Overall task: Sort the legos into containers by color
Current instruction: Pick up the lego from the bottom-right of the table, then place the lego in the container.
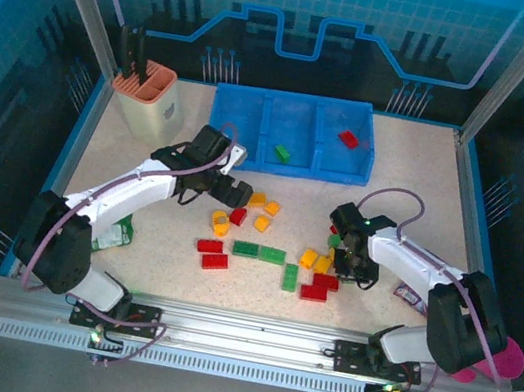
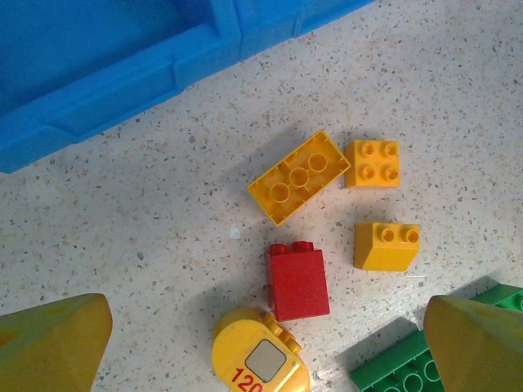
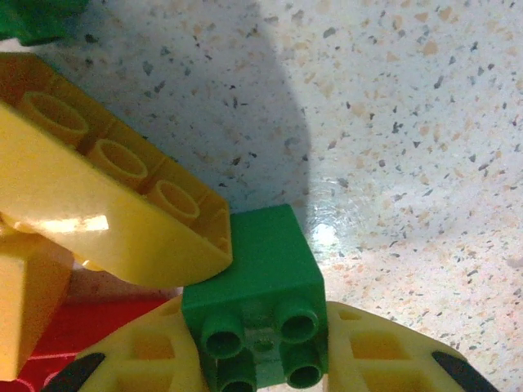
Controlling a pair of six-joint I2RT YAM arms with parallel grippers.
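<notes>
My right gripper will lift and move outward over the tray's middle bin (image 1: 288,144), which is farther outward than the gripper, to release the green brick. A green lego lies in that bin.
The blue tray (image 1: 283,164) of three compartments stands at the back; a green lego (image 1: 282,152) lies in its middle bin and a red lego (image 1: 349,138) in its right bin. Loose red, green and yellow legos lie scattered mid-table (image 1: 272,255). My left gripper (image 1: 234,191) hovers open (image 2: 265,355) above a red brick (image 2: 298,280) and a rounded yellow piece (image 2: 257,363); yellow bricks (image 2: 298,175) lie beyond. My right gripper (image 1: 343,263) is shut on a small square green brick (image 3: 257,286), low at the table. An upturned long yellow brick (image 3: 106,188) leans against it.
A cream holder with an orange rim (image 1: 147,100) stands at the back left. A green packet (image 1: 114,231) lies by the left arm, a purple packet (image 1: 411,299) and a pink cup (image 1: 507,359) by the right arm. The tray's wall (image 2: 122,73) runs just beyond the left gripper.
</notes>
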